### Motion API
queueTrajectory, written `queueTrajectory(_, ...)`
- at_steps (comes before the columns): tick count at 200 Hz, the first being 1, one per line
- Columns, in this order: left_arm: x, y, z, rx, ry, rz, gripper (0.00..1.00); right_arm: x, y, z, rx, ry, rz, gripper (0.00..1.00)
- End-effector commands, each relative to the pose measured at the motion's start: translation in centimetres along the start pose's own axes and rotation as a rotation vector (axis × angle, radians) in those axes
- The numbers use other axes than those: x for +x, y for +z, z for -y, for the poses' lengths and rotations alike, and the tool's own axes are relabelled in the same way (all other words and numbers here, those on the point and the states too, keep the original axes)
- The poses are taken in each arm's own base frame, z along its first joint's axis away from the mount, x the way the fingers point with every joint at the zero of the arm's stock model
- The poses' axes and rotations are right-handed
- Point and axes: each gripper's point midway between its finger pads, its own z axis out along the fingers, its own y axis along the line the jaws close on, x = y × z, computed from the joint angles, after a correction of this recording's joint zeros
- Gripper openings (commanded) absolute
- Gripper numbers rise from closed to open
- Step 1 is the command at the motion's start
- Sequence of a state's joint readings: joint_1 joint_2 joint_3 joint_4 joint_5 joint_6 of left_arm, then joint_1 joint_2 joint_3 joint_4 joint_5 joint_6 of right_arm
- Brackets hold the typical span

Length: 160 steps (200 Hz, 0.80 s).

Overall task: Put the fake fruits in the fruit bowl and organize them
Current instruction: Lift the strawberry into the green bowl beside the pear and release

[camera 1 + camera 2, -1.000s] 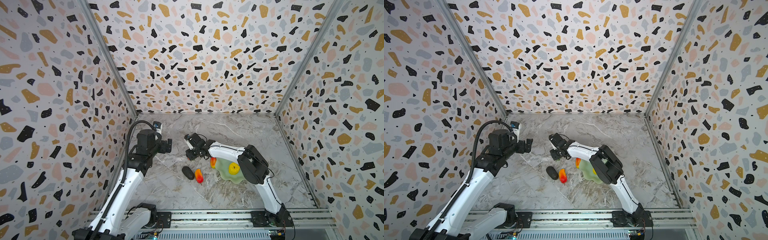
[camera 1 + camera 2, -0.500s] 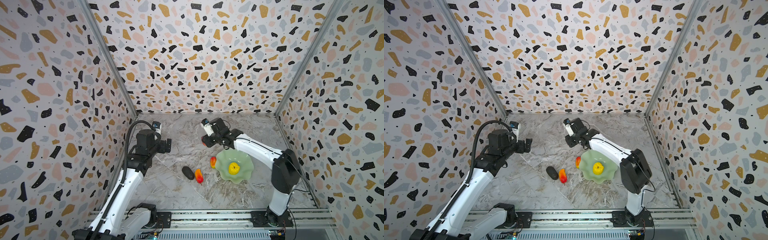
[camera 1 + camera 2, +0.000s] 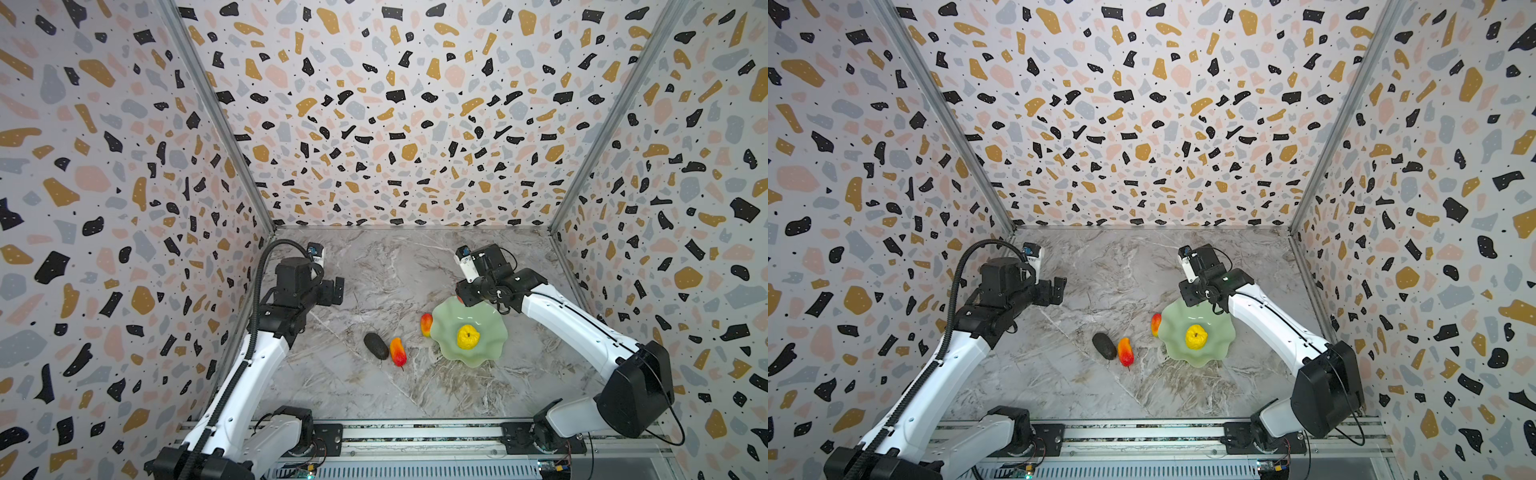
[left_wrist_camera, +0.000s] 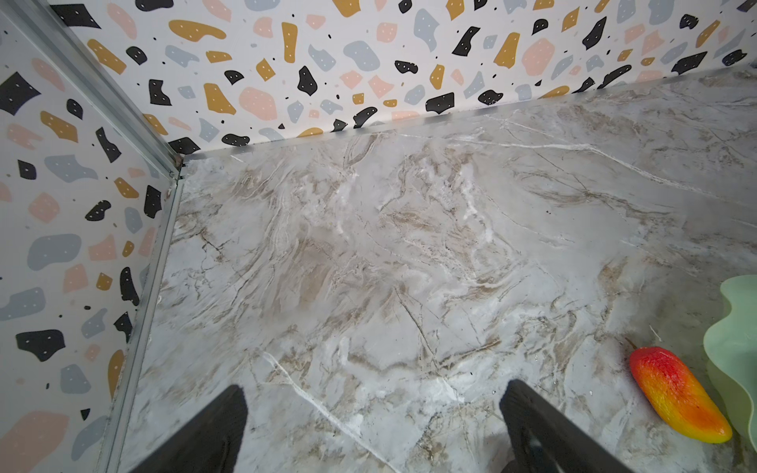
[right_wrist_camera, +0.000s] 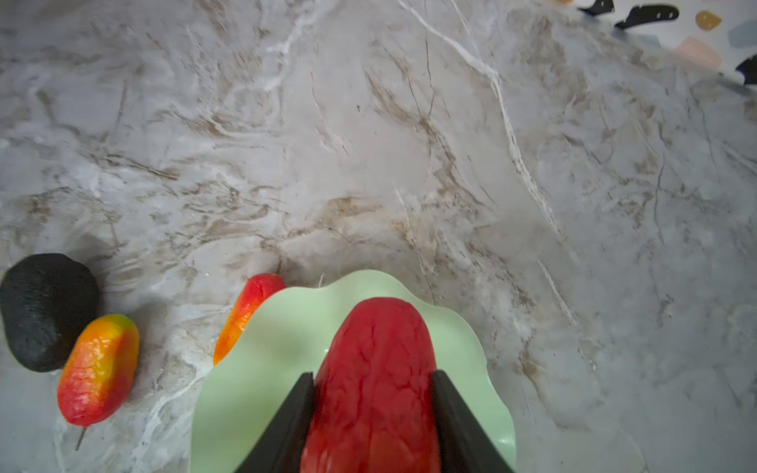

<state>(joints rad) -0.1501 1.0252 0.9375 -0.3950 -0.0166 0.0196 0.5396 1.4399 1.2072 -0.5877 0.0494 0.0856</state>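
The bare bottom of the bowl beside the yellow fruit is lower and farther back than my right gripper, so my right gripper needs to move back and down to let go of the strawberry.
My right gripper (image 5: 372, 374) is shut on the red strawberry (image 5: 379, 360) and holds it over the far rim of the mint-green fruit bowl (image 3: 492, 328) (image 5: 278, 360). In both top views a lumpy yellow fruit (image 3: 468, 336) (image 3: 1196, 336) lies in the bowl's middle. One red-orange elongated fruit (image 3: 426, 324) (image 5: 250, 311) touches the bowl's left rim. The other (image 3: 397, 351) (image 5: 98, 368) lies beside the dark oval fruit (image 3: 376, 345) (image 5: 45, 311) on the marble. My left gripper (image 3: 338, 291) (image 4: 372, 393) hangs open and empty above bare table, well left of the fruits.
Terrazzo-patterned walls (image 3: 374, 124) close in the marble table (image 3: 395, 270) on three sides. The arms' mounting rail (image 3: 415, 432) runs along the front edge. The left wrist view shows the back left corner (image 4: 176, 164).
The right arm has carried the strawberry from left of the bowl, round the back, to above the bowl's far rim. The left arm and the other fruits have not moved.
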Motion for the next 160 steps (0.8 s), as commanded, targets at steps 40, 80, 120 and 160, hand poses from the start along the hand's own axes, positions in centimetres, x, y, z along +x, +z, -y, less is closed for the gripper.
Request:
queueTrajectory(40,-1.1,-1.4,-0.3,-0.006,0.0,0.078,1.0,3.3,-0.6,1.6,0.038,0.073,-0.072,0.31)
queueTrajectory(80,-0.8,-0.6,-0.1,0.005,-0.002,0.05,1.0,5.3,0.7,1.3,0.023,0.08,-0.128,0.31)
queueTrajectory(120,-0.6,-0.2,-0.2,0.003,-0.003,0.035,1.0,7.6,2.4,2.1,0.036,0.094,-0.196,0.31)
queueTrajectory(160,-0.5,-0.1,-0.1,0.009,-0.004,0.032,1.0,9.0,3.6,3.5,0.054,0.14,-0.221,0.31)
